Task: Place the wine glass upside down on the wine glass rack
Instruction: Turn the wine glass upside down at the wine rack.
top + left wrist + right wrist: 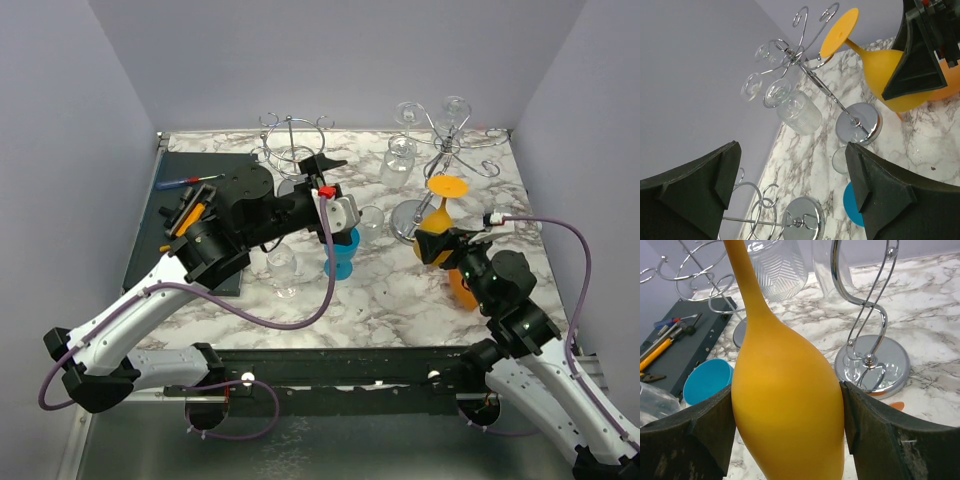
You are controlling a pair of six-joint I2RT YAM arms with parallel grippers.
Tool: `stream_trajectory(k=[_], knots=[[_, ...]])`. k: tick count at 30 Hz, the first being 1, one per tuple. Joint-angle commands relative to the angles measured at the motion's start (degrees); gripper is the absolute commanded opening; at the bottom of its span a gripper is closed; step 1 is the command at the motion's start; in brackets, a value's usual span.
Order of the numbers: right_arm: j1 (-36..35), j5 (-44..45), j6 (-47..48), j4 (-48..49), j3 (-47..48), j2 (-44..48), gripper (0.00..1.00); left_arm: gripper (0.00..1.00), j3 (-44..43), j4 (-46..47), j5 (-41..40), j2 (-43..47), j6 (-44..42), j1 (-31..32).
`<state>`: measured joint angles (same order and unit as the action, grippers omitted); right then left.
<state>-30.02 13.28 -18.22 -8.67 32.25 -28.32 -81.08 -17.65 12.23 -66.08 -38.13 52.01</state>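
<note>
The glass's foot is already uppermost, so my right gripper needs to gently move the glass's stem outward into the rack's near hook (432,169) and let it go.
My right gripper (447,246) is shut on the bowl of an orange wine glass (433,243). The glass is held bowl down and foot up, a little above the table, just in front of the right chrome rack (447,140). In the right wrist view the orange glass (790,405) fills the gap between my right gripper's (790,412) pads, with the rack's stem and base (872,365) behind it. The glass's foot (839,31) reaches up near the rack's hooks (805,55). My left gripper (324,168) is open and empty, near the left rack (293,140).
Clear glasses (799,114) hang on the right rack. A blue glass (343,255) and clear glasses (283,266) stand mid-table. Another orange piece (462,288) lies by my right arm. A dark mat with tools (190,190) lies at the left.
</note>
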Motion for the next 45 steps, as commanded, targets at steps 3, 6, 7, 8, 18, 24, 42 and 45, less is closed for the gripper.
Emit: stream_trajectory(k=[3,6,7,8,18,24,42,45], knots=[[0.0,5.1,2.5,3.4,-0.9,1.6,0.54,0.93,2.3,0.6,-0.7,1.9,1.1,0.3],[0.0,6.5,3.6,4.6,-1.4,2.4,0.55,0.93,3.2,0.6,-0.4,2.3,1.1,0.3],[0.0,7.2,4.0,5.0,-1.3,2.3,0.55,0.93,3.4,0.5,-0.4,2.3,1.3,0.4],[0.0,7.6,4.4,5.4,-1.4,2.0,0.55,0.93,3.5,0.5,-0.4,2.3,1.4,0.3],[0.0,10.2,8.0,15.8,-1.9,-4.5,0.57,0.93,3.4,0.2,-0.3,1.8,2.0,0.4],[0.2,10.1,8.7,17.6,-0.2,-8.6,0.58,0.93,3.5,0.0,-0.2,1.9,1.8,0.3],[2.5,11.6,9.3,19.1,-0.7,-10.9,0.60,0.93,4.3,-0.1,0.3,2.3,1.7,0.3],[3.7,10.7,8.9,19.3,-0.4,-12.3,0.60,0.93,4.0,-0.2,0.2,2.2,1.7,0.3]])
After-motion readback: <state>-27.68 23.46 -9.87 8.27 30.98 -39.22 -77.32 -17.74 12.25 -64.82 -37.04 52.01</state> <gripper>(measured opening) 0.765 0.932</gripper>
